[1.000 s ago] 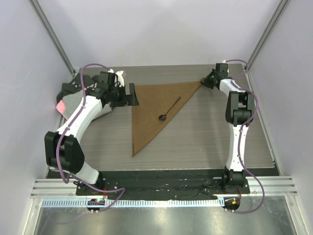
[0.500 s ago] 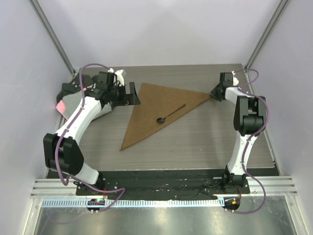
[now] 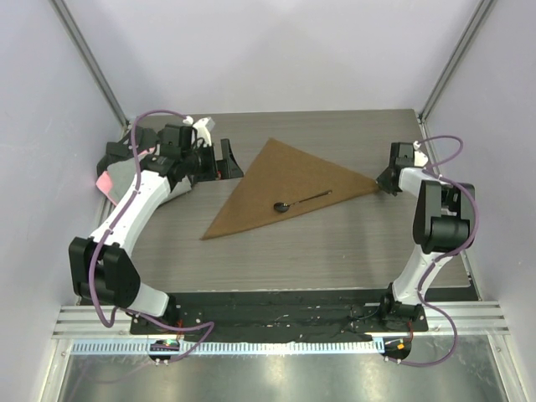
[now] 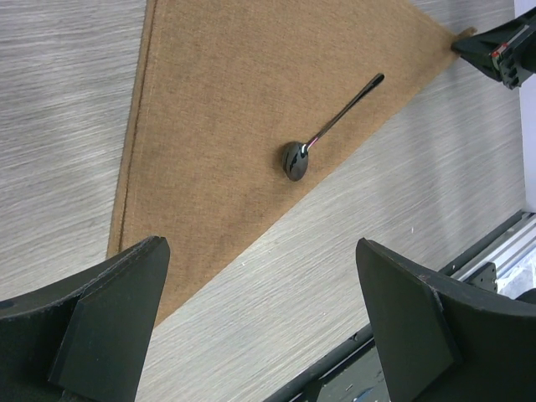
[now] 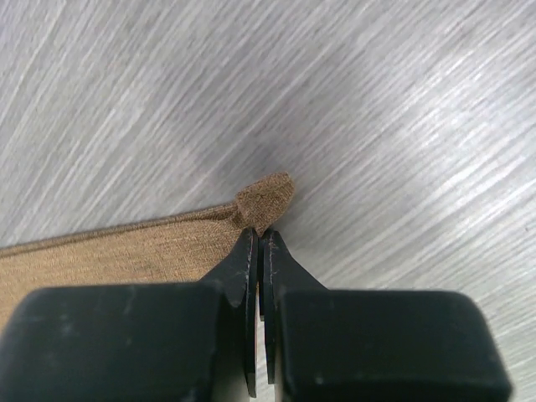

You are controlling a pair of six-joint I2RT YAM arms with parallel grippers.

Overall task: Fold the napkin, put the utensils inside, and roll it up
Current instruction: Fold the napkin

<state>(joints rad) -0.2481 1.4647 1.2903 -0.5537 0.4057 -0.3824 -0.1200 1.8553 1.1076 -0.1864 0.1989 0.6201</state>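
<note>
The utensil's head lies left in the top view. My right gripper should next lift the napkin's corner over the utensil's bare handle, lower it and let go.
The brown napkin lies folded into a triangle on the table and shows in the left wrist view. A slim black utensil lies on it, head to the left, seen too in the left wrist view. My right gripper is shut on the napkin's right corner and holds it at the table surface. My left gripper is open and empty, just left of the napkin's top corner, above the table.
A grey cloth with a pink edge and black cloths lie at the left, under the left arm. The table's front edge with a black rail shows in the left wrist view. Walls stand close on both sides.
My right gripper has dragged the napkin's corner right and toward the front, turning the napkin and utensil clockwise. The left gripper has barely moved.
</note>
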